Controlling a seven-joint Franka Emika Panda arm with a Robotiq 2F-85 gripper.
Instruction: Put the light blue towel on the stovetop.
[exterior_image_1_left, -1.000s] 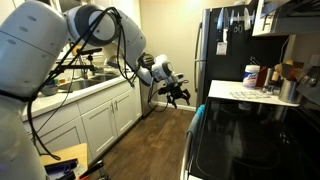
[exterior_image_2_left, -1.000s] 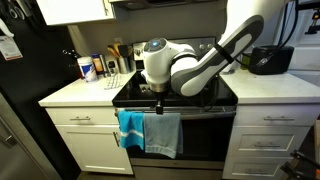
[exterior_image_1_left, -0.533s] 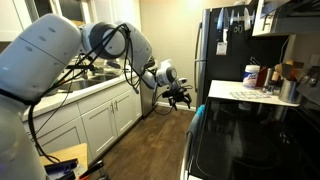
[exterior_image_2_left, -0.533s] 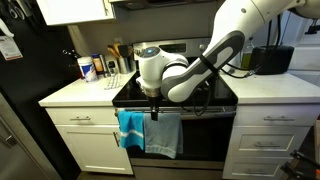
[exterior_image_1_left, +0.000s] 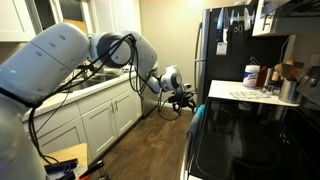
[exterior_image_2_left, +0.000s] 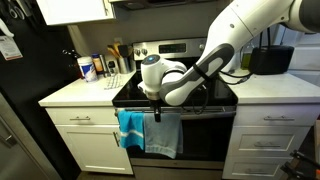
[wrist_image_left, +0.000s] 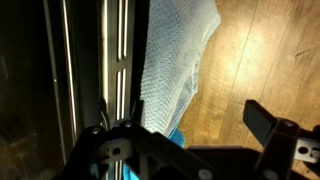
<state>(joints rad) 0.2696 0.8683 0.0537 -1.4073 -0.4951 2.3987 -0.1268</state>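
Observation:
My gripper is to go down slightly next and move toward the oven door, onto the pale towel's top edge (wrist_image_left: 156, 96).
Two towels hang side by side on the oven door handle. One is bright cyan-blue (exterior_image_2_left: 130, 128). The other is a paler grey-blue mesh one (exterior_image_2_left: 166, 135). The black stovetop (exterior_image_2_left: 128, 92) lies above them and fills the near right in an exterior view (exterior_image_1_left: 250, 140). My gripper (exterior_image_2_left: 155, 112) is open and empty, just above the handle where the two towels meet. In an exterior view it (exterior_image_1_left: 184, 97) hovers beside the stove's front edge, near the cyan towel (exterior_image_1_left: 197, 112). The wrist view shows the pale towel (wrist_image_left: 175, 60), a cyan sliver (wrist_image_left: 176, 134) and the open jaws (wrist_image_left: 190, 140).
White cabinets and drawers (exterior_image_2_left: 85, 140) flank the oven. The counter beside the stove (exterior_image_2_left: 75, 92) holds a blue-labelled canister (exterior_image_2_left: 87, 68) and utensils. A dark fridge (exterior_image_1_left: 222, 45) stands behind. Wooden floor (exterior_image_1_left: 150, 140) lies below, with cables by the far cabinets.
The arm has swung closer to the oven front. The gripper has shifted slightly toward the towels. The towels have not moved.

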